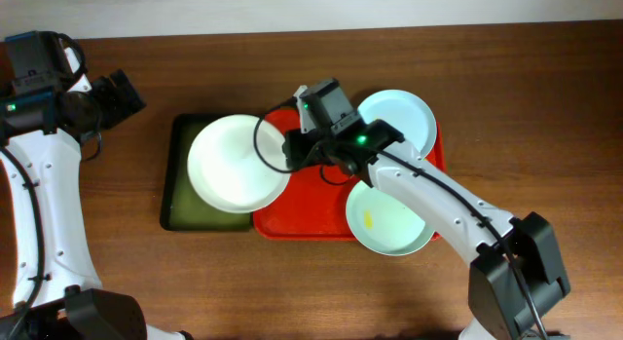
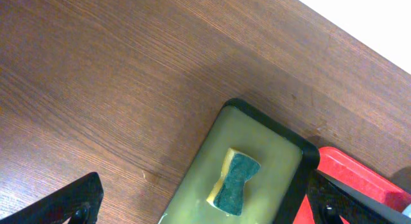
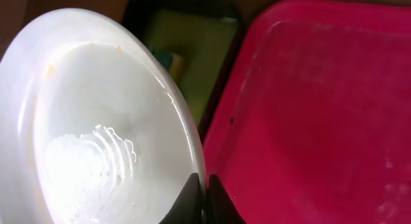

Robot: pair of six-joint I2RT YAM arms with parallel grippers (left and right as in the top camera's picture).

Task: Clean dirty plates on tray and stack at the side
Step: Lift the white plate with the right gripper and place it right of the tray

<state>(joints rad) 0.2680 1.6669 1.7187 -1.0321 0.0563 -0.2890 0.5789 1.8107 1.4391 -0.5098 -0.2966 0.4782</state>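
My right gripper holds the white plate and should move it across the red tray next, then down onto the empty wood past the pale blue plate.
My right gripper (image 1: 290,157) is shut on the rim of the white plate (image 1: 234,165) and holds it over the dark green basin (image 1: 175,184). In the right wrist view the fingers (image 3: 204,198) pinch the white plate's (image 3: 83,134) edge. The red tray (image 1: 311,208) holds the pale blue plate (image 1: 404,116) at its back right and the mint-green plate (image 1: 389,221), with a yellow smear, at its front right. My left gripper (image 1: 122,96) is open and empty, high at the far left. Its fingers (image 2: 205,208) frame the basin (image 2: 257,128) in the left wrist view.
A yellow and green sponge (image 2: 234,182) lies in the dark green basin, partly seen in the right wrist view (image 3: 172,62). The red tray's corner (image 2: 359,176) shows beside the basin. Wooden table (image 1: 545,67) all around.
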